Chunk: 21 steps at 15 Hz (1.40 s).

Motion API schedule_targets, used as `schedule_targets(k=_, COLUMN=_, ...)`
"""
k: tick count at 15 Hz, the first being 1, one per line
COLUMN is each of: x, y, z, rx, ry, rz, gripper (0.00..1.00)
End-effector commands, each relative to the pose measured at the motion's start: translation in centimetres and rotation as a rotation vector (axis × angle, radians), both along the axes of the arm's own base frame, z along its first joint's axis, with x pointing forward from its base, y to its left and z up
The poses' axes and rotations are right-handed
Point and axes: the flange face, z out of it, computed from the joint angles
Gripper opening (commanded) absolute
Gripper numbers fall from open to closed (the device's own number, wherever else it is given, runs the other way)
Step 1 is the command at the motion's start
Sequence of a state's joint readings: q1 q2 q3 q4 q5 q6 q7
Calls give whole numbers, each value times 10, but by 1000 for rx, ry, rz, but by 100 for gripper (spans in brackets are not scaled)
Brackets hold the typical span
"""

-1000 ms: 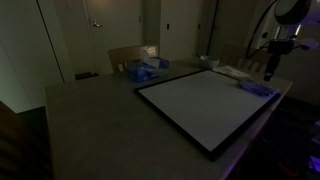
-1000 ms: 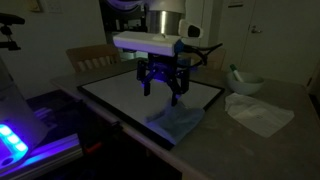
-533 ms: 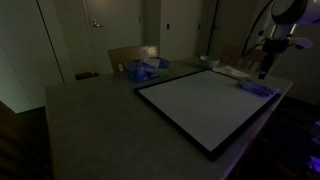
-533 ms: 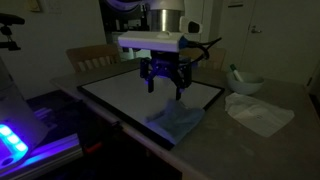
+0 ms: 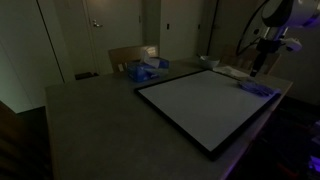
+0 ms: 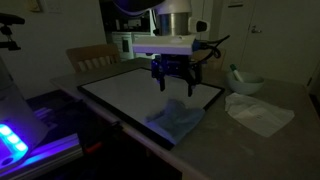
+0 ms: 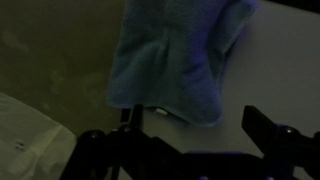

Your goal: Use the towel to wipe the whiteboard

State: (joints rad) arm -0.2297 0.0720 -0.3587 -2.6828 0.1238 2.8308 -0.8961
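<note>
My gripper needs to go down next with open fingers onto the towel's bunched end [image 6: 181, 108] [image 7: 190, 97], because that end lies below it, between the spread fingers.
The whiteboard [image 5: 200, 105] [image 6: 125, 92] lies flat on the table, white with a thin black frame. The blue-purple towel [image 5: 256, 88] [image 6: 178, 120] lies crumpled on one corner of it. In the wrist view the towel [image 7: 178, 55] hangs over the board's edge, with the white face [image 7: 280, 60] beside it. My gripper [image 5: 258, 68] [image 6: 177, 87] [image 7: 194, 110] hovers above the board, just beside the towel. Its jaws are open and nothing is between the dark fingers [image 7: 262, 125].
A blue box with something white sticking out sits at the table's far side in front of a chair [image 5: 128, 55]. A flat white sheet [image 6: 258, 112] [image 7: 20, 125] and a bowl [image 6: 243, 83] lie beside the board. A glowing device [image 6: 15, 140] stands off the table.
The gripper has moved toward the towel, staying open. The towel and board have not moved.
</note>
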Motion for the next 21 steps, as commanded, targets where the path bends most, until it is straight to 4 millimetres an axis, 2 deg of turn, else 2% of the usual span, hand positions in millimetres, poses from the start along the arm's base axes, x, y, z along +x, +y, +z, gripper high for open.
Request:
schedule_targets(k=1, x=4, y=-12, z=-22, rx=8, ry=12, rz=-34, gripper=100)
schedule_targets(k=6, x=1, y=-16, z=-50, rx=44, ry=45, rz=-78, gripper=100)
schedule_targets(k=11, x=-1, y=-30, z=-65, rx=41, ry=78, rz=-107, gripper=100)
schedule_targets(k=13, x=-2, y=-35, z=-70, rx=45, ry=89, rz=-116, gripper=72)
schedule_targets(k=21, x=4, y=-40, z=-72, rx=47, ry=95, rz=-117, gripper=16)
